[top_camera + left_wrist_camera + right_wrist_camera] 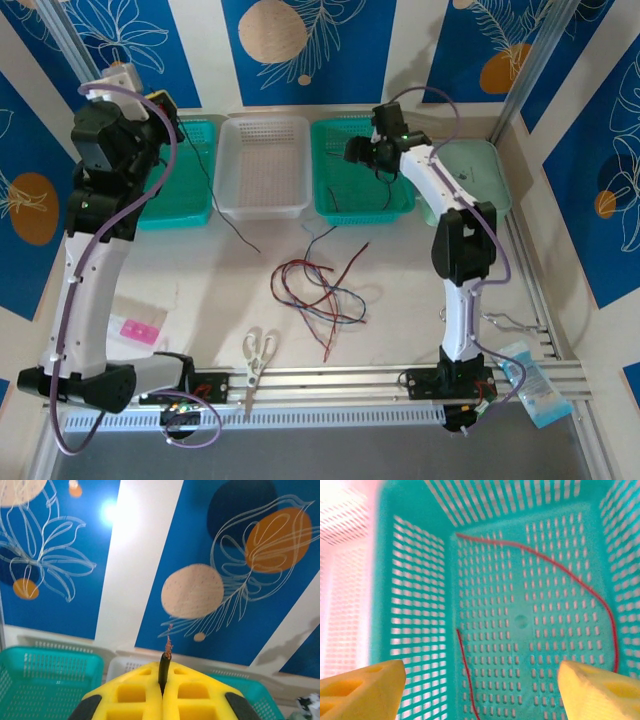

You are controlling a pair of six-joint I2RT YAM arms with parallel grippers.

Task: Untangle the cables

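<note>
I should next bring the black cable down into the teal basket with my left gripper and let it go there, because the bottom of the teal basket is below my gripper.
A loose tangle of red, blue-grey and black cables lies on the table in front of the baskets. My left gripper is raised over the left teal basket. In the left wrist view its yellow fingers are shut on a black cable whose bare copper tip sticks up past them. That black cable hangs down to the table. My right gripper hovers open over the right teal basket. A red cable curves across the basket floor below its spread fingers.
A white basket stands between the two teal ones, and a pale green tray sits at the far right. Scissors and a pink item lie near the front rail. A blue packet rests at the front right.
</note>
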